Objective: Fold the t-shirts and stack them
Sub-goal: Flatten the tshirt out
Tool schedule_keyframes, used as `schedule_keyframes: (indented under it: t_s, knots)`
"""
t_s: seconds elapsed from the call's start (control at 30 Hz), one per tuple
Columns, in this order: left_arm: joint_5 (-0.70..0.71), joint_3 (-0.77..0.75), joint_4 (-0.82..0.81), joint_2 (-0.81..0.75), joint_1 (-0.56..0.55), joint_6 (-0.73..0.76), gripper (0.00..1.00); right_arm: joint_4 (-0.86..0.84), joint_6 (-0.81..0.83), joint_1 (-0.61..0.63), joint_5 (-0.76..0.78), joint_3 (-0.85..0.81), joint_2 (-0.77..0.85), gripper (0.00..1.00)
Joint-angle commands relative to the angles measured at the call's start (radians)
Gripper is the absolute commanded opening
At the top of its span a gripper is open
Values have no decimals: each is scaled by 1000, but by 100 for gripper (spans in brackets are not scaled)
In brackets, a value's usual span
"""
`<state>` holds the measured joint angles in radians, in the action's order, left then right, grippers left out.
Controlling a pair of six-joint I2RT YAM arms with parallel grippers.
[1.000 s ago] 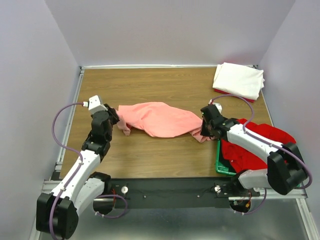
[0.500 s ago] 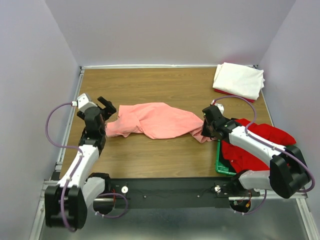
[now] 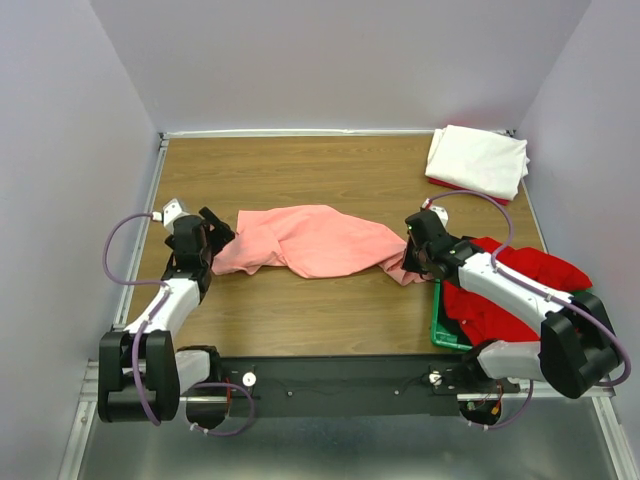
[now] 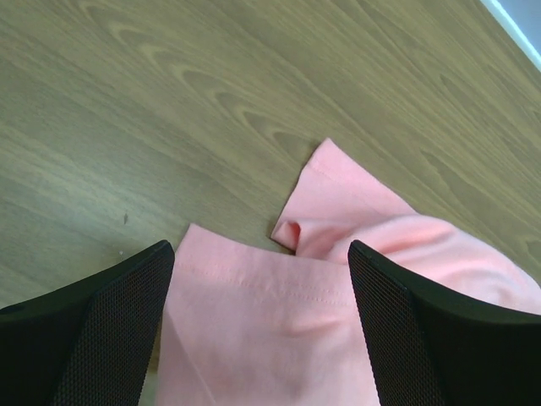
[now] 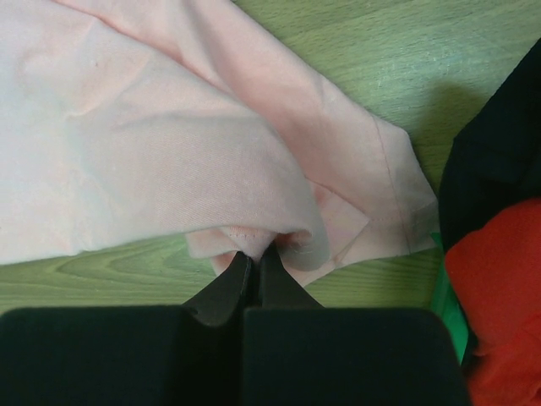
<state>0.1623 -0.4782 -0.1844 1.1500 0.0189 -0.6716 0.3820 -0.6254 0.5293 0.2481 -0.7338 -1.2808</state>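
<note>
Next, my left gripper moves down and slightly back to close on the salmon-pink t-shirt's loose edge (image 3: 223,256) (image 4: 263,259), which lies between the gripper's wide-open fingers.
A salmon-pink t-shirt (image 3: 315,240) lies crumpled and stretched across the middle of the wooden table (image 3: 300,170). My left gripper (image 3: 215,232) is open at its left end, jaws wide apart above the cloth (image 4: 262,321), not holding it. My right gripper (image 3: 408,258) is shut on the shirt's right end, pinching a fold (image 5: 254,241) between its fingertips. A folded white t-shirt (image 3: 478,160) lies on a red one at the back right. A bright red t-shirt (image 3: 510,285) and a dark one (image 5: 499,161) hang out of the green crate (image 3: 445,335).
The green crate sits at the table's right front edge, under my right arm. Purple walls close the table at the back and both sides. Bare wood shows behind and in front of the pink shirt.
My left gripper has let go of the shirt's left end, opened and drawn back leftward. The left end has spread flatter on the table. My right gripper has held still.
</note>
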Motion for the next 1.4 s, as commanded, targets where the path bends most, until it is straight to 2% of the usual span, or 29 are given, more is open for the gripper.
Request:
schedule_keyframes:
  t_s: [0.0,0.17,0.37,0.53,0.6,0.63,0.67,0.7,0.77,0.8,0.83,0.87,0.93,1.1,1.3,1.37]
  knots:
    - [-61,46,5,-26,6,-52,88,-35,-2,5,-12,-9,8,1]
    - [-57,66,28,-38,6,-78,85,-40,-4,5,-18,-6,6,1]
    - [22,104,76,-98,7,-94,84,-45,-4,5,-20,-9,11,1]
    - [-30,115,63,-62,7,-85,80,-46,1,5,-32,-13,11,1]
    - [-49,124,53,-52,6,-83,75,-46,0,5,-32,-12,14,1]
    - [-55,125,46,-49,7,-82,72,-46,0,5,-35,-9,17,1]
    - [-59,127,31,-50,7,-79,62,-48,1,5,-39,-9,17,0]
    - [-66,124,23,-52,7,-79,57,-49,3,5,-44,-9,17,0]
    - [-82,116,0,-58,7,-68,42,-55,19,5,-73,-9,20,0]
    - [-92,102,-33,-59,7,-60,25,-60,41,5,-84,-10,26,0]
    - [-107,89,-50,-56,13,-54,12,-66,47,6,-84,-13,31,0]
    - [-113,45,-75,-50,16,-51,0,-66,55,6,-70,-18,41,0]
    - [-144,-17,-101,-35,30,-36,0,-65,91,6,-56,-44,78,0]
    - [-196,-357,-105,14,65,29,0,-45,159,5,63,-153,130,1]
    - [-358,-814,20,155,137,130,0,-2,249,5,267,-386,31,1]
    - [-386,-894,42,172,153,193,0,-2,269,5,295,-452,11,1]
